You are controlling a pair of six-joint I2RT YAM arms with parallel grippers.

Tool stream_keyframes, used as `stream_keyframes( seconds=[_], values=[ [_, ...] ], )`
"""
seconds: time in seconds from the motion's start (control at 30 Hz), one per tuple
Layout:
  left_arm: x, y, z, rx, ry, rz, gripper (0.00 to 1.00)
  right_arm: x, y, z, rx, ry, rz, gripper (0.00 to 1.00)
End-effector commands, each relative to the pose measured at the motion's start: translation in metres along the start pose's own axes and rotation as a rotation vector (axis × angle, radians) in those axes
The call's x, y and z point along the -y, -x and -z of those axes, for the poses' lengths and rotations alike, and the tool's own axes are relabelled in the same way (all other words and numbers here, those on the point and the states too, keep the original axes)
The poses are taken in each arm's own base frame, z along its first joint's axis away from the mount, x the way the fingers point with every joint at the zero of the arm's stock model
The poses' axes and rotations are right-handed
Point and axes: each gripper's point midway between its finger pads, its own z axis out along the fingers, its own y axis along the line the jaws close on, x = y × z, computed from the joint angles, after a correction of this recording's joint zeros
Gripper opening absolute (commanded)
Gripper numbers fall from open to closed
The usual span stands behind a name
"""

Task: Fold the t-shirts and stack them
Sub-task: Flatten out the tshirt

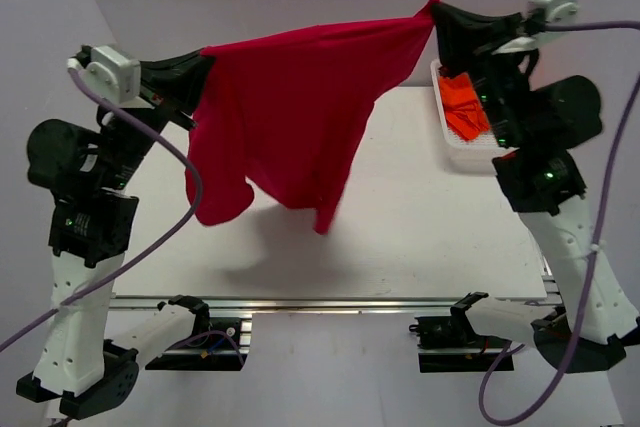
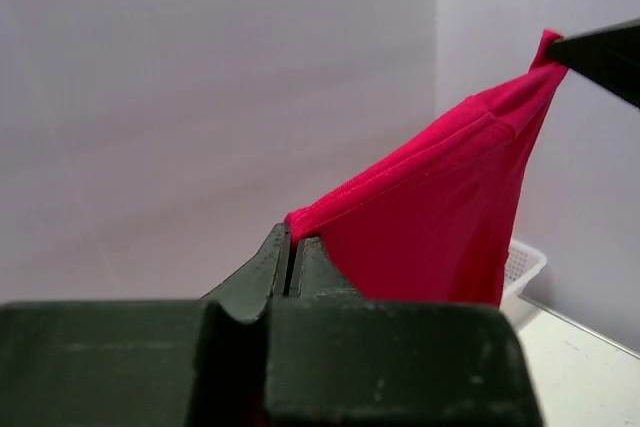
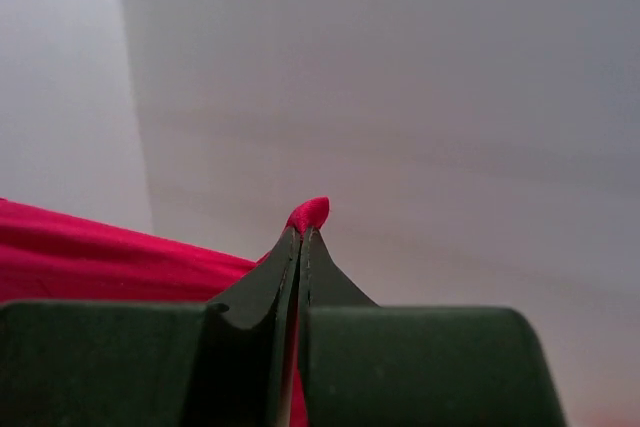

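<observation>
The shirt hangs above bare table, so the left gripper should rise, then swing outward and down to the far part of the table and release the shirt's corner.
A crimson red t-shirt (image 1: 290,117) hangs spread in the air above the table, held at its two upper corners. My left gripper (image 1: 203,65) is shut on its left corner; in the left wrist view the cloth (image 2: 430,217) runs from my closed jaws up to the right gripper's tip. My right gripper (image 1: 437,9) is shut on the right corner; in the right wrist view a small tuft of red cloth (image 3: 310,213) sticks out above the closed jaws. Orange t-shirts (image 1: 464,105) lie in the white mesh basket (image 1: 452,152) at the right.
The white table (image 1: 420,227) lies below the hanging shirt, whose lower edge hangs just above it. The basket stands at the table's right edge, partly hidden by the right arm. Grey walls enclose the back and sides.
</observation>
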Motion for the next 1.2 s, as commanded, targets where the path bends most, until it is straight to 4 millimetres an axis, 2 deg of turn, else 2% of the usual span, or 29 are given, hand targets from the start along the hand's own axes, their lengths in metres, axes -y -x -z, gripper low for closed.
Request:
stream_keyframes(
  seconds=[0.0, 0.03, 0.07, 0.2, 0.23, 0.33, 0.4, 0.47, 0.5, 0.53, 0.57, 0.6, 0.63, 0.67, 0.7, 0.73, 0.77, 0.8, 0.83, 0.87, 0.9, 0.93, 0.97, 1.0, 1.03, 1.07, 1.1, 1.13, 1.17],
  values=[
    [0.010, 0.052, 0.018, 0.080, -0.043, -0.087, 0.00, -0.002, 0.092, 0.029, 0.167, 0.034, 0.077, 0.00],
    [0.013, 0.061, 0.021, 0.094, -0.055, -0.102, 0.00, -0.007, 0.109, 0.035, 0.199, 0.065, 0.091, 0.00],
    [0.018, 0.080, 0.027, 0.128, -0.067, -0.114, 0.00, -0.007, 0.123, 0.040, 0.227, 0.066, 0.092, 0.00],
    [0.030, 0.119, 0.046, 0.202, -0.098, -0.152, 0.00, -0.018, 0.172, 0.066, 0.324, 0.125, 0.112, 0.00],
    [0.039, 0.131, 0.053, 0.223, -0.130, -0.164, 0.00, -0.019, 0.179, 0.070, 0.346, 0.129, 0.117, 0.00],
    [0.050, 0.145, 0.060, 0.246, -0.183, -0.171, 0.00, -0.016, 0.196, 0.077, 0.393, 0.111, 0.120, 0.00],
    [0.048, 0.140, 0.051, 0.231, -0.184, -0.154, 0.00, -0.014, 0.199, 0.076, 0.407, 0.096, 0.120, 0.00],
    [0.039, 0.136, 0.045, 0.221, -0.145, -0.145, 0.00, -0.009, 0.190, 0.065, 0.397, 0.069, 0.125, 0.00],
    [0.032, 0.114, 0.031, 0.171, -0.129, -0.124, 0.00, -0.008, 0.183, 0.057, 0.387, 0.066, 0.135, 0.00],
    [0.027, 0.102, 0.023, 0.148, -0.120, -0.106, 0.00, -0.009, 0.165, 0.042, 0.354, 0.071, 0.139, 0.00],
    [0.021, 0.087, 0.014, 0.114, -0.101, -0.092, 0.00, 0.000, 0.158, 0.036, 0.341, 0.024, 0.139, 0.00],
    [0.014, 0.070, 0.004, 0.077, -0.082, -0.078, 0.00, 0.001, 0.140, 0.021, 0.307, 0.016, 0.143, 0.00],
    [-0.006, 0.023, -0.015, -0.025, -0.011, -0.033, 0.00, 0.007, 0.110, 0.003, 0.249, -0.007, 0.146, 0.00],
    [-0.018, -0.005, -0.024, -0.083, 0.042, 0.005, 0.00, 0.009, 0.095, -0.007, 0.223, -0.016, 0.154, 0.00],
    [-0.032, -0.032, -0.033, -0.131, 0.102, 0.015, 0.00, 0.013, 0.065, -0.024, 0.170, -0.038, 0.160, 0.00],
    [-0.058, -0.079, -0.037, -0.220, 0.233, 0.037, 0.00, 0.021, 0.034, -0.035, 0.127, -0.073, 0.160, 0.00],
    [-0.073, -0.131, -0.047, -0.321, 0.297, 0.076, 0.00, 0.025, -0.018, -0.057, 0.037, -0.084, 0.171, 0.00],
    [-0.095, -0.177, -0.042, -0.414, 0.411, 0.077, 0.00, 0.029, -0.051, -0.064, -0.022, -0.098, 0.176, 0.00],
    [-0.106, -0.210, -0.041, -0.480, 0.453, 0.088, 0.00, 0.032, -0.119, -0.083, -0.135, -0.099, 0.176, 0.00],
    [-0.113, -0.244, -0.039, -0.547, 0.484, 0.102, 0.00, 0.032, -0.146, -0.087, -0.179, -0.101, 0.163, 0.00],
    [-0.122, -0.309, -0.030, -0.679, 0.525, 0.125, 0.00, 0.032, -0.174, -0.091, -0.226, -0.094, 0.147, 0.00],
    [-0.135, -0.337, -0.023, -0.726, 0.572, 0.135, 0.00, 0.036, -0.197, -0.094, -0.262, -0.105, 0.137, 0.00],
    [-0.142, -0.365, -0.016, -0.782, 0.597, 0.154, 0.00, 0.037, -0.271, -0.102, -0.378, -0.116, 0.100, 0.00],
    [-0.148, -0.393, -0.006, -0.844, 0.633, 0.192, 0.00, 0.036, -0.300, -0.103, -0.432, -0.109, 0.089, 0.00],
    [-0.154, -0.441, 0.011, -0.950, 0.664, 0.216, 0.00, 0.035, -0.358, -0.100, -0.526, -0.098, 0.079, 0.00],
    [-0.166, -0.462, 0.026, -1.000, 0.695, 0.240, 0.00, 0.031, -0.354, -0.116, -0.513, -0.080, 0.062, 0.00],
    [-0.173, -0.474, 0.028, -1.014, 0.710, 0.266, 0.00, 0.032, -0.451, -0.095, -0.691, -0.075, 0.062, 0.00],
    [-0.177, -0.490, 0.039, -1.064, 0.722, 0.280, 0.08, 0.026, -0.468, -0.095, -0.719, -0.056, 0.052, 0.00],
    [-0.186, -0.502, 0.047, -1.090, 0.746, 0.301, 0.17, 0.024, -0.470, -0.106, -0.707, -0.046, 0.046, 0.00]
  ],
)
